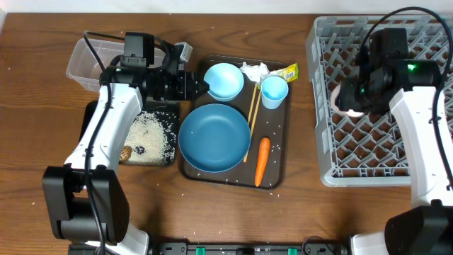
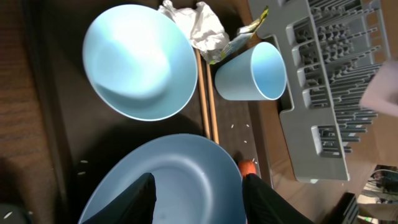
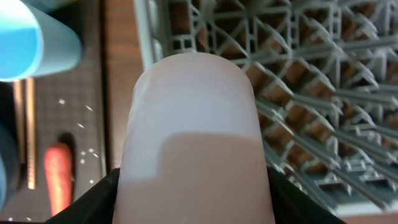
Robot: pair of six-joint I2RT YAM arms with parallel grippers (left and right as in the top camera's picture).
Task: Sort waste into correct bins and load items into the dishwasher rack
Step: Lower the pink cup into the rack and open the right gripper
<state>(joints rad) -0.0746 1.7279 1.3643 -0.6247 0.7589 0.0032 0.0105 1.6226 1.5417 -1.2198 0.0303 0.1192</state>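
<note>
My right gripper moves the pale pink cup back and down next, to the rack's near part along its tray-side [image 1: 346, 154], which is empty.
My right gripper [image 1: 345, 99] is shut on the pale pink cup [image 3: 193, 118], holding it over the left part of the grey dishwasher rack [image 1: 396, 152]. My left gripper [image 2: 199, 199] is open and empty, above the large blue dish [image 1: 214, 137] and next to the small light-blue bowl [image 1: 224, 80]. The light-blue cup [image 1: 274, 91], chopsticks [image 1: 250, 120], carrot [image 1: 261, 161], crumpled tissue [image 1: 255, 70] and yellow-green wrapper [image 1: 287, 71] lie on the brown serving tray [image 1: 277, 173]. The black tray [image 1: 168, 157] holds rice [image 1: 150, 134] and a brown lump [image 1: 126, 152].
The clear tub [image 1: 90, 62] stands at the back left, behind the black tray, under my left arm. A few rice grains are scattered on the serving tray and the wooden table [image 1: 42, 106]. The rack fills the right side.
</note>
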